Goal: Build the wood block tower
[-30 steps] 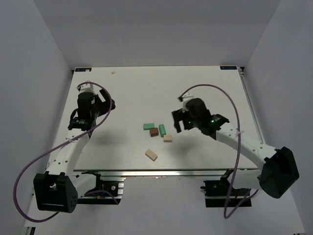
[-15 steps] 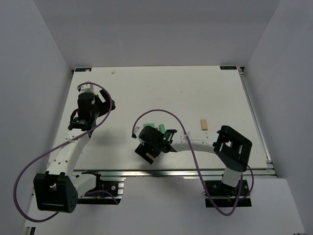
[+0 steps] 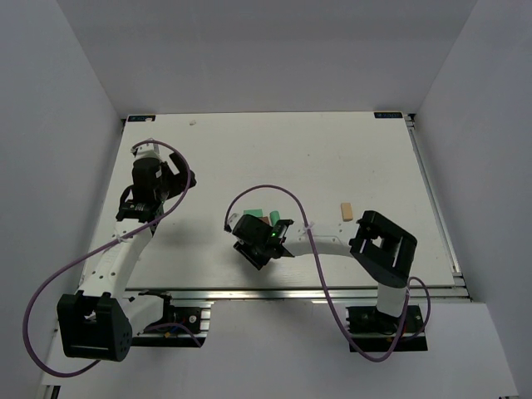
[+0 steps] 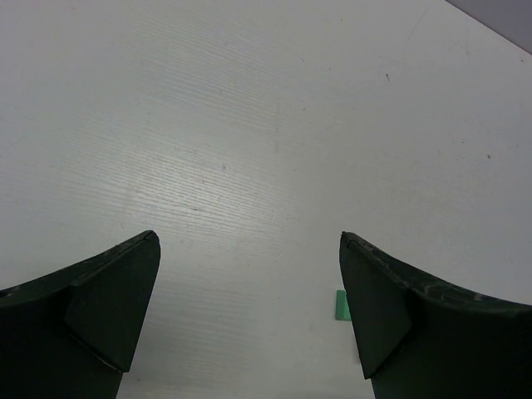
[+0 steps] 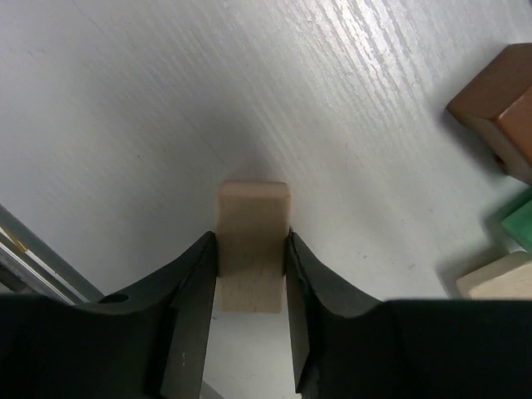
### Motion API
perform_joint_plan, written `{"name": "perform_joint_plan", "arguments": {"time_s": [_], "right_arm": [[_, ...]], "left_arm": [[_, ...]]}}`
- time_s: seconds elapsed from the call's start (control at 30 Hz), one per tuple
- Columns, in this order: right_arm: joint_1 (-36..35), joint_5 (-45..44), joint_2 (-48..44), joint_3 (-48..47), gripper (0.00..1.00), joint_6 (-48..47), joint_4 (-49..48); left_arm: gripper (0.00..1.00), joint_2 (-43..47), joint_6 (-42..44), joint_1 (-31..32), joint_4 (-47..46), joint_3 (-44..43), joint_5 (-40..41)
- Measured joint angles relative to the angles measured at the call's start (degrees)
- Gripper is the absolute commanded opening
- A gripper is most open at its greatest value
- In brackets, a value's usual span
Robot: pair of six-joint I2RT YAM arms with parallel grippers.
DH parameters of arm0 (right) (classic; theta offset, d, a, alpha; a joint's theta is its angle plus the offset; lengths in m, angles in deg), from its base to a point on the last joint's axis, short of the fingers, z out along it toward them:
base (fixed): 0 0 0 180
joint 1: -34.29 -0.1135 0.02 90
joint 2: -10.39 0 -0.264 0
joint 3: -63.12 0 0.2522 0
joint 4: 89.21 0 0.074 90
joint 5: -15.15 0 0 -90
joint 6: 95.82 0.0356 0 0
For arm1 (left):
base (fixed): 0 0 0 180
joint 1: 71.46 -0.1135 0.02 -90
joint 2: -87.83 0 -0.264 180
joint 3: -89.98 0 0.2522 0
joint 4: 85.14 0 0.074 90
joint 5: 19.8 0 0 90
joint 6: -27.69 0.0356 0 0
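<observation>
The right gripper next moves outward and to the right in the top view and releases, as the tabletop beside the separate tan block is bare.
My right gripper [image 5: 252,249] is shut on a light tan block [image 5: 253,218] that rests on the white table near the front edge. In the top view the right gripper [image 3: 258,249] covers that block. Just beyond it lies a loose cluster: a brown block [image 5: 497,106], a green block [image 5: 521,221] and another tan block [image 5: 495,279]. Two green blocks [image 3: 253,214] [image 3: 273,218] show from above. No wood block tower is in view. My left gripper [image 4: 248,239] hangs open over bare table at the far left, with a green block [image 4: 340,304] beside its right finger.
A separate tan block [image 3: 347,211] lies on the table to the right of the cluster. The metal rail of the table's front edge [image 5: 25,253] runs close to the right gripper. The right arm's purple cable [image 3: 274,191] arcs over the cluster.
The right arm swung from the right of the cluster to its near side, came down over the tan block by the front edge and shut on it. The left arm has not moved.
</observation>
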Motion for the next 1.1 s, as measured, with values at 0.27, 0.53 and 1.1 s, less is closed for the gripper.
{"name": "perform_joint_plan", "arguments": {"time_s": [0.27,0.53,1.1], "right_arm": [[1.9,-6.0,-8.7,0.0,0.06,1.9,4.2],[24.3,-15.0,-20.1,1.4,0.06,10.3,5.5],[35.1,-17.9,-6.5,4.5,0.08,18.5,9.1]], "left_arm": [[0.98,0.0,0.0,0.0,0.0,0.0,0.5],[0.98,0.0,0.0,0.0,0.0,0.0,1.1],[0.98,-1.1,0.0,0.0,0.0,0.0,1.5]]}}
